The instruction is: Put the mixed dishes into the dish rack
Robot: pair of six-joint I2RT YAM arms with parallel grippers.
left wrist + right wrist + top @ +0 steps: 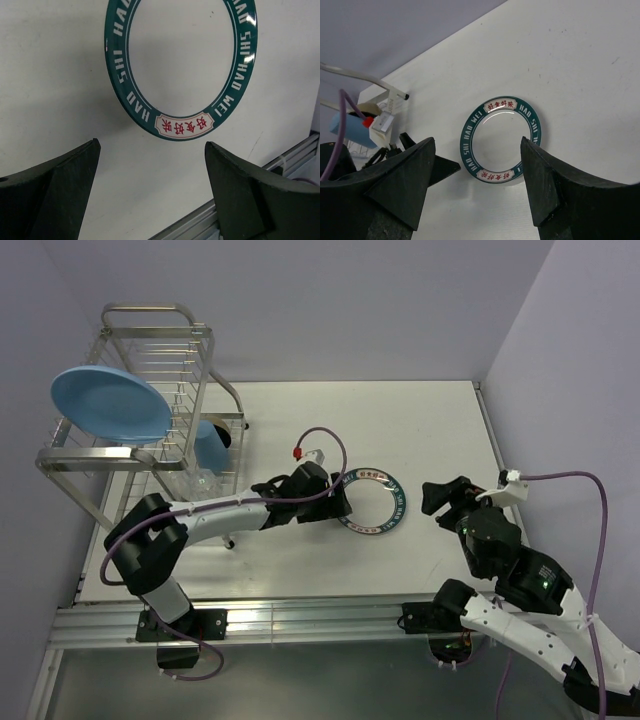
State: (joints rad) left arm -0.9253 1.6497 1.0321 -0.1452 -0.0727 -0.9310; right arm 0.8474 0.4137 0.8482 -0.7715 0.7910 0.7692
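Observation:
The plate rests flat, so the left gripper should next go down and tilt flatter to straddle the plate's red-lettered rim (pixel 346 521) (pixel 167 126) below its open fingers.
The white plate with the dark lettered rim (pixel 372 500) lies flat on the table. My left gripper (pixel 338 502) is open and empty at the plate's left edge. In the left wrist view the plate (pixel 181 65) lies just ahead of the gripper (pixel 152 150). My right gripper (pixel 438 496) is open and empty to the right of the plate, which lies beyond it (pixel 477 141) in the right wrist view (pixel 501 142). The dish rack (pixel 150 455) stands at the left. The light-blue plate (pixel 110 403) stands on its upper tier. The light-blue cup (pixel 207 443) sits lower, with a dark shape (pixel 228 436) beside it. The glasses are not clearly visible.
A metal rail (pixel 300 615) runs along the near table edge and shows in the left wrist view (pixel 285 157). Walls close the table at the back and right. The left arm (pixel 215 512) stretches from the rack's front toward the plate.

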